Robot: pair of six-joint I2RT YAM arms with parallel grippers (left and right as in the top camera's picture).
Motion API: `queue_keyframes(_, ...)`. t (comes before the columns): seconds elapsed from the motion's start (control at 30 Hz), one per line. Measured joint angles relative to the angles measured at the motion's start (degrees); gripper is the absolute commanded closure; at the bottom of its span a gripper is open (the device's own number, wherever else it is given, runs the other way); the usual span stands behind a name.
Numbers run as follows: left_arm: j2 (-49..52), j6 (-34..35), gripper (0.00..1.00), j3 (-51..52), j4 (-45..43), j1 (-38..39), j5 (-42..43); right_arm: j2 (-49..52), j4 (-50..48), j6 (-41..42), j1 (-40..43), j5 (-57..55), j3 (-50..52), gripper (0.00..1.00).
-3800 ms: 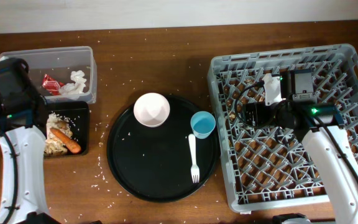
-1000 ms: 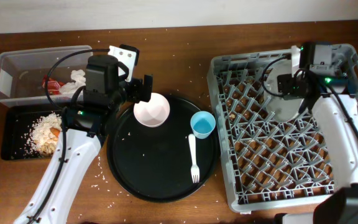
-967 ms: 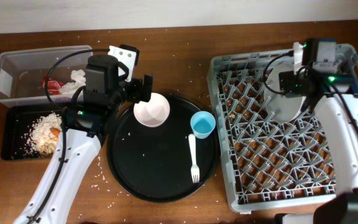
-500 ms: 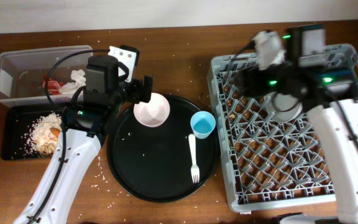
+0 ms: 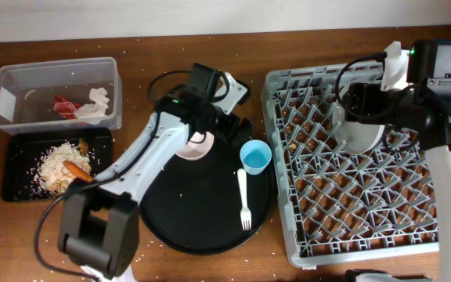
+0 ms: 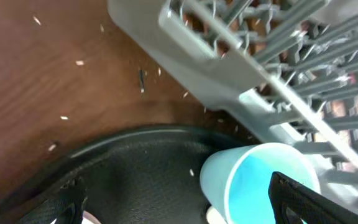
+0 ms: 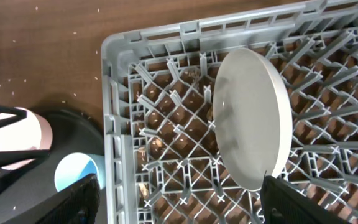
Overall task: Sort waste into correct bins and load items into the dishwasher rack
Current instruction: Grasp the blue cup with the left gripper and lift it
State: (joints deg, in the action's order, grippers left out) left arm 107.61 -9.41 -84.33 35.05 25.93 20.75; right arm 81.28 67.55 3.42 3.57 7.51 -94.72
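Observation:
I will next move my left gripper down and to the right in the overhead view and close it on the cup's bowl-side rim (image 5: 243, 149) (image 6: 230, 183), because the cup's opening faces up.
My left gripper (image 5: 237, 131) hovers open over the round black tray, just left of the light blue cup (image 5: 255, 157). In the left wrist view the cup (image 6: 253, 180) stands upright by the right finger, and the left gripper (image 6: 179, 208) holds nothing. The white bowl (image 5: 194, 146) is partly hidden under that arm. A white fork (image 5: 243, 200) lies on the tray. The grey plate (image 7: 250, 118) stands on edge in the dishwasher rack (image 5: 413, 227). My right gripper (image 7: 182, 202) is open above the rack, clear of the plate (image 5: 364, 135).
The clear tub (image 5: 22, 78) at the far left holds a red wrapper (image 5: 63, 104) and a white tissue (image 5: 96, 106). In front of it the shallow black tray (image 5: 18, 168) holds rice and the carrot (image 5: 77, 168). Rice grains are scattered on the table.
The left arm has swung right, from beside the bowl to next to the cup. The right gripper has drawn back to the right, away from the plate, which stays standing in the rack.

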Motion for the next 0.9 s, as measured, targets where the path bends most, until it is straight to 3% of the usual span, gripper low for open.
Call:
queue_keyframes(0.1, 1.8, -2.2, 0.19, 0.0, 1.0, 1.2, -2.2, 0.0, 0.0, 0.0, 0.0, 0.0, 0.0, 0.18)
queue_keyframes(0.2, 2.7, -4.9, 0.2, 0.0, 1.6, 3.8, -4.2, 0.0, 0.2, 0.0, 0.0, 0.0, 0.0, 0.18)
queue_keyframes(0.27, 6.2, -6.8, 0.39, 0.0, 1.9, 6.3, -5.0, 0.0, 0.6, 0.0, 0.0, 0.0, 0.0, 0.18)
queue_keyframes(0.33, 6.3, -7.1, 0.73, 0.0, 1.9, 6.3, -5.3, 0.0, 1.1, 0.0, 0.0, 0.0, 0.0, 0.18)
queue_keyframes(0.4, 6.3, -7.6, 0.91, 0.0, 1.9, 6.3, -5.9, 0.0, 1.1, 0.0, 0.0, 0.0, 0.0, 0.18)
queue_keyframes(0.53, 6.3, -7.8, 1.0, 0.0, 1.8, 6.3, -6.0, 0.0, 1.2, 0.0, 0.0, 0.0, 0.0, 0.18)
queue_keyframes(0.67, 6.3, -7.8, 1.0, -0.8, 3.5, 6.3, -5.9, 0.0, 1.2, 0.0, 0.0, 0.0, 0.0, 0.18)
queue_keyframes(0.8, 6.3, -7.8, 1.0, -6.8, 12.0, 5.6, -6.1, 0.0, 1.2, 0.1, 0.0, 0.9, 0.0, 0.16)
queue_keyframes(0.9, 5.9, -7.5, 1.0, -15.3, 18.1, 2.3, -5.7, 0.0, 0.9, 0.2, 0.0, 4.3, 0.0, 0.06)
